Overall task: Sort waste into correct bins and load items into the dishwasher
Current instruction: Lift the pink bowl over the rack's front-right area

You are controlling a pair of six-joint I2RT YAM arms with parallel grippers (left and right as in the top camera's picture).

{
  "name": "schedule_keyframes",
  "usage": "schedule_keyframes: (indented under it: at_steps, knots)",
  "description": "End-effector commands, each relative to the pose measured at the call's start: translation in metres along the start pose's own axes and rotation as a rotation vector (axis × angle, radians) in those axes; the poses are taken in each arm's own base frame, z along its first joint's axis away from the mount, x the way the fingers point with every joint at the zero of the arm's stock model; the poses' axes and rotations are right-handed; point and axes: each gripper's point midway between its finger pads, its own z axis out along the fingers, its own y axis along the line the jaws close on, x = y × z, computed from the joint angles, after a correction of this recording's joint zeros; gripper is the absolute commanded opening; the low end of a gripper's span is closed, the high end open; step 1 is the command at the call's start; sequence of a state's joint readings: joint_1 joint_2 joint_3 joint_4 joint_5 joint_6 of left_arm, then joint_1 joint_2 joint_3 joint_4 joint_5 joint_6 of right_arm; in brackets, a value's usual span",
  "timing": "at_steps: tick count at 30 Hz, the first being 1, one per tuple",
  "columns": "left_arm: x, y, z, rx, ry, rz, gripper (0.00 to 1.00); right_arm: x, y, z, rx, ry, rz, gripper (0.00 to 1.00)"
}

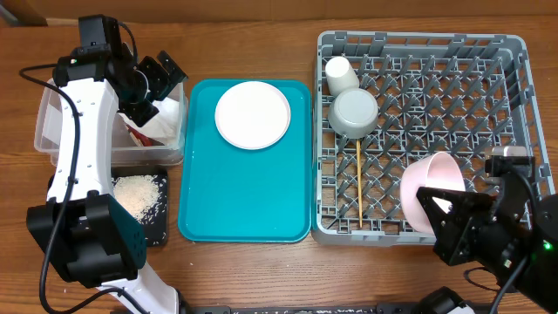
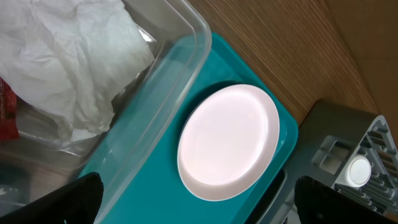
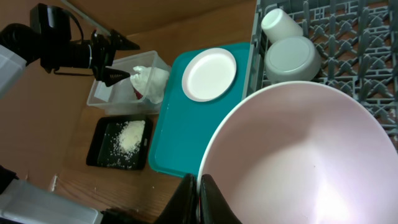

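Observation:
Next, my right gripper swings, turning, to the empty pegs beside the chopsticks, farther up and to its left in the overhead view, then lowers and releases the rim.
My left gripper (image 1: 167, 77) hangs open and empty over the right end of the clear tub (image 1: 52, 131). The tub holds the crumpled white napkin (image 2: 62, 56) and the red-and-white wrapper (image 2: 7, 112). Rice grains (image 1: 135, 194) lie in the black tray (image 1: 157, 234). A round pale plate (image 1: 253, 115) rests on the teal tray (image 1: 244, 201). In the grey dish rack (image 1: 523, 87) are a white cup (image 1: 341, 74), a whitish bowl (image 1: 354, 113) and chopsticks (image 1: 358, 183). My right gripper (image 3: 199, 180) is shut on the rim of a pink bowl (image 3: 298, 155), held on edge at the rack's front.
The teal tray lies between the tub and the rack, close to both. The rack's upright pegs (image 1: 436, 96) fill its back and right parts. Bare wooden table (image 1: 261, 279) shows along the front edge.

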State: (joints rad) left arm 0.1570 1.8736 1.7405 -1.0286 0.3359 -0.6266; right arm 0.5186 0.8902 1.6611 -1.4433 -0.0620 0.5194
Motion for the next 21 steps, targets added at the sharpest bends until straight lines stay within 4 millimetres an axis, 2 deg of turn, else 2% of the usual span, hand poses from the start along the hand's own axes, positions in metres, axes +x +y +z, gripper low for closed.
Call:
schedule_keyframes:
  at_steps: [1, 8, 11, 14, 15, 17, 21]
  knots:
    - [-0.002, -0.006, -0.006, 0.009, -0.019, 0.008, 1.0, 0.001, 0.0, 0.007, -0.003, 0.01, 0.007, 0.04]
    - [-0.002, -0.006, -0.006, 0.008, -0.019, 0.008, 1.0, 0.003, 0.002, 0.022, -0.019, 0.032, 0.008, 0.04]
    - [-0.002, -0.006, -0.006, 0.008, -0.019, 0.008, 1.0, 0.006, 0.012, 0.042, -0.079, 0.058, 0.007, 0.04]
    - [-0.002, -0.006, -0.006, 0.008, -0.019, 0.008, 1.0, 0.004, 0.034, 0.06, -0.203, 0.078, -0.005, 0.04]
    - [-0.002, -0.006, -0.006, 0.008, -0.019, 0.008, 1.0, 0.0, 0.052, 0.062, -0.301, 0.073, -0.016, 0.04]
    - [-0.002, -0.006, -0.006, 0.008, -0.019, 0.008, 1.0, -0.01, 0.071, 0.057, -0.414, 0.05, -0.031, 0.04]
    - [-0.002, -0.006, -0.006, 0.009, -0.019, 0.008, 1.0, -0.025, 0.066, 0.055, -0.439, 0.02, -0.006, 0.04]
